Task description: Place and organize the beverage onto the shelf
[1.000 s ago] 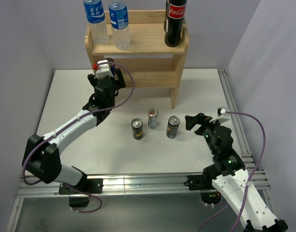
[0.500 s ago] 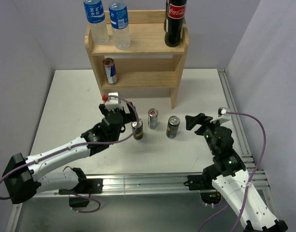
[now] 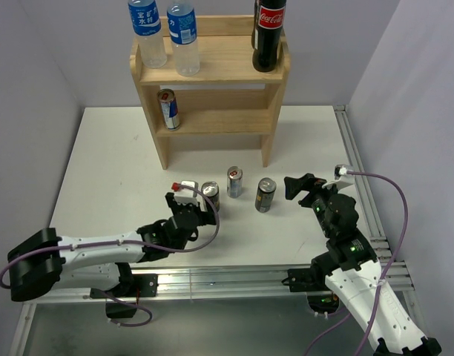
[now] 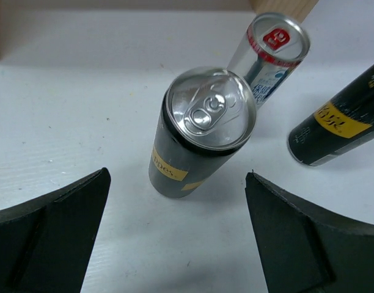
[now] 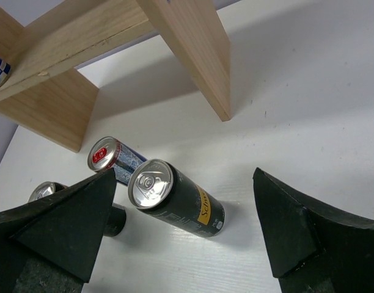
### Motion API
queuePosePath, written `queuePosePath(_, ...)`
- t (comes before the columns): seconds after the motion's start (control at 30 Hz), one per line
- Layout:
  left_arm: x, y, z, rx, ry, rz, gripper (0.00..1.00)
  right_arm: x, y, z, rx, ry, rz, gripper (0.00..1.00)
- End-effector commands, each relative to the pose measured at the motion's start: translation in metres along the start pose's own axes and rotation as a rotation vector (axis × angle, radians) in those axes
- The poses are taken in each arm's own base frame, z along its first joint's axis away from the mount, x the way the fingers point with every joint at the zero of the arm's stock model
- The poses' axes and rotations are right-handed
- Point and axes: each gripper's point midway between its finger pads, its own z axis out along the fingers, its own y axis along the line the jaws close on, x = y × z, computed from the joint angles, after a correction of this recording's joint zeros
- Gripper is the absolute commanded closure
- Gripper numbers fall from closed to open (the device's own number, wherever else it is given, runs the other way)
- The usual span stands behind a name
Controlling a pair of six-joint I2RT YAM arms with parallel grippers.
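The silver-topped can is below my left gripper and to its right in the top view. I will lower the open fingers that way around the can's upper body (image 3: 212,197) (image 4: 188,155).
The pale wooden shelf (image 3: 212,70) stands at the back. Its top board carries two water bottles (image 3: 166,33) and a cola bottle (image 3: 269,33), and a blue-silver can (image 3: 168,109) stands on the lower tier. On the table stand three cans: a dark can (image 3: 210,196) (image 4: 202,134), a silver-blue can (image 3: 234,182) (image 4: 269,55) and a second dark can (image 3: 265,194) (image 5: 175,198). My left gripper (image 3: 203,213) (image 4: 178,183) is open just in front of the first dark can, not touching it. My right gripper (image 3: 292,189) (image 5: 184,177) is open, facing the second dark can from the right.
A metal rail (image 3: 360,193) runs along the table's right edge, and another along the near edge. Grey walls enclose the back and sides. The shelf's right leg (image 5: 199,61) stands on the table behind the cans.
My left arm has drawn back from the shelf's lower tier, uncovering the blue-silver can there, and swung down to the leftmost dark can. The right arm has not moved.
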Motion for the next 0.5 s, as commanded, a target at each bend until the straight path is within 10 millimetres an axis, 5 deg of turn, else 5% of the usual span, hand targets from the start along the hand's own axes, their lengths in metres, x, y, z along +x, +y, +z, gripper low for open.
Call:
queuePosePath(0.0,0.001,-0.019,0.01,0.054,-0.051,-0.072,0.01,-0.01,0.007,0.001,-0.019,-0.034,0.006,0.0)
queuePosePath(0.47,0.033,-0.03,0.053,0.005,-0.085,0.002,0.01,-0.01,0.005,0.001,-0.007,-0.032,0.002,0.0)
